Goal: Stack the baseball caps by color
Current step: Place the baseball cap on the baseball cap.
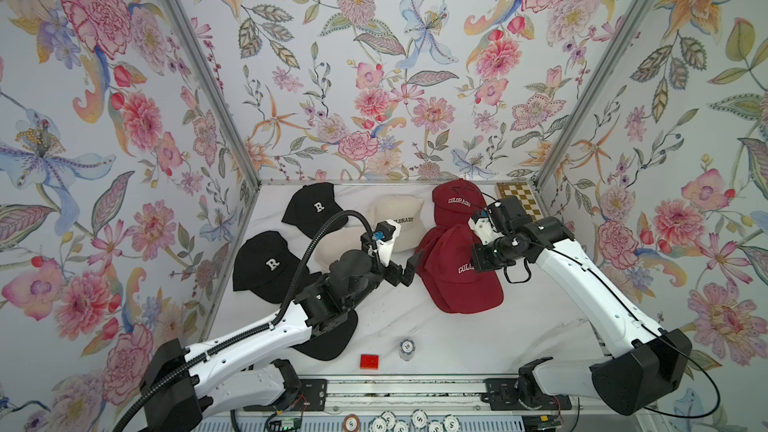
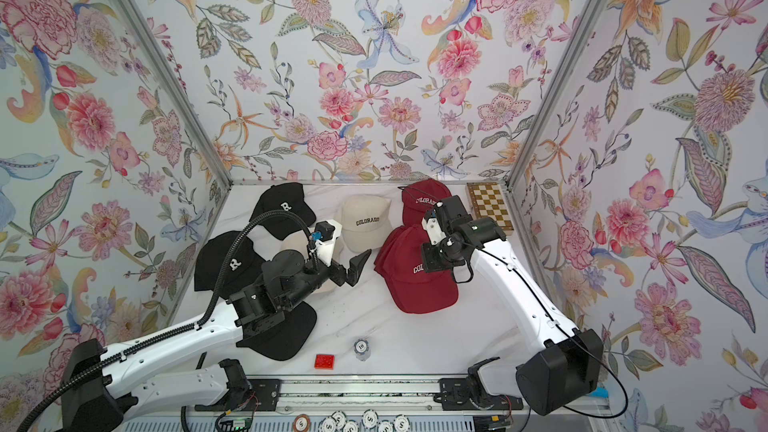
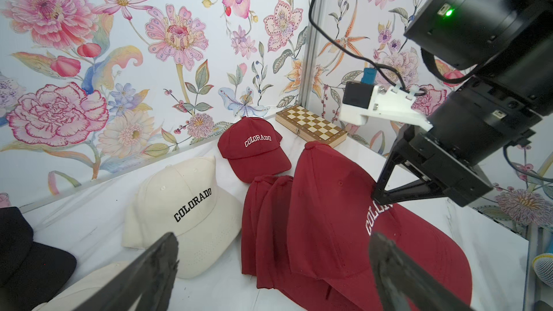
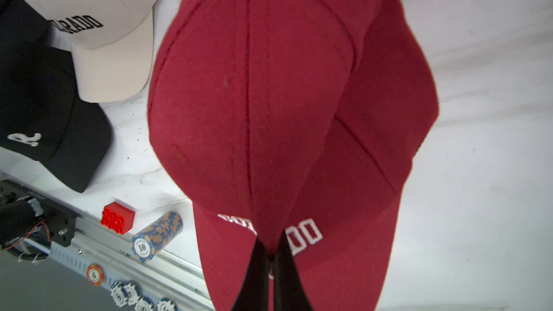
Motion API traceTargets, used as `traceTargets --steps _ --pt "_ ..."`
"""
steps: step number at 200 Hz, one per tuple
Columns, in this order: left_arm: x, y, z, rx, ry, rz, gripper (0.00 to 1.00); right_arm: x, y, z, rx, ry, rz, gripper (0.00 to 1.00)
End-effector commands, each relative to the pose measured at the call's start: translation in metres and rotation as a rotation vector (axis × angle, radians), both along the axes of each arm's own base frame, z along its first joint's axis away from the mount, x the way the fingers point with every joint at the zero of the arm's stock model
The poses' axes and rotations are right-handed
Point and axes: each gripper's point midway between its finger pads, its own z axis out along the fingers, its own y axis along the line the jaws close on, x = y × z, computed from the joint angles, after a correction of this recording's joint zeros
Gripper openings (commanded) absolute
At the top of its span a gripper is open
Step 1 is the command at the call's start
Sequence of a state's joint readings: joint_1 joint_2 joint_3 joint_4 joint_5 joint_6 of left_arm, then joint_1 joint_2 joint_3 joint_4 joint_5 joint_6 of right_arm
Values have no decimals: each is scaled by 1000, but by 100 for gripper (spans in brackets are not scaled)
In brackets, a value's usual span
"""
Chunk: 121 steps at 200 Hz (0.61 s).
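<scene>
The lower maroon caps lie below my right gripper, so it should lower next, set the top cap on their pile and release the front of that cap's top.
A pile of maroon baseball caps [image 1: 453, 288] lies right of centre on the white table. My right gripper [image 4: 270, 248] is shut on the front panel of the top maroon cap [image 4: 248, 100], pinching the fabric at its white "COLORADO" lettering. A single maroon cap [image 1: 455, 201] sits behind the pile. My left gripper [image 3: 273, 249] hangs open just left of the pile, holding nothing. A cream cap [image 1: 401, 218] lies at the back middle, and another [image 1: 334, 249] is partly hidden by the left arm. Black "R" caps lie at the left [image 1: 313, 207] [image 1: 266, 263], a third [image 1: 332, 340] under the left arm.
A wooden chessboard [image 1: 519, 199] lies in the back right corner. A red brick [image 1: 369, 361] and a stack of poker chips [image 1: 407, 349] lie near the table's front edge. Loose chips [image 1: 415, 419] rest on the rail in front. Floral walls enclose three sides.
</scene>
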<state>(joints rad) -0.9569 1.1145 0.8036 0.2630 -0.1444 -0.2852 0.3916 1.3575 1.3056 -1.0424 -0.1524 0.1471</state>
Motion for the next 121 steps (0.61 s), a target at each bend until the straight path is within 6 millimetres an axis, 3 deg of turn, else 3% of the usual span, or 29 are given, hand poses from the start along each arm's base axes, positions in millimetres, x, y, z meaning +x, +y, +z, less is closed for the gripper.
traceTargets --steps 1,55,121 --pt "3 2 -3 28 -14 20 100 9 1 -16 -29 -7 18 0" --pt "9 -3 -5 37 -6 14 100 12 2 -54 -54 39 23 0" --pt "12 -2 -5 45 0 18 100 23 0 -82 -73 11 -1 0"
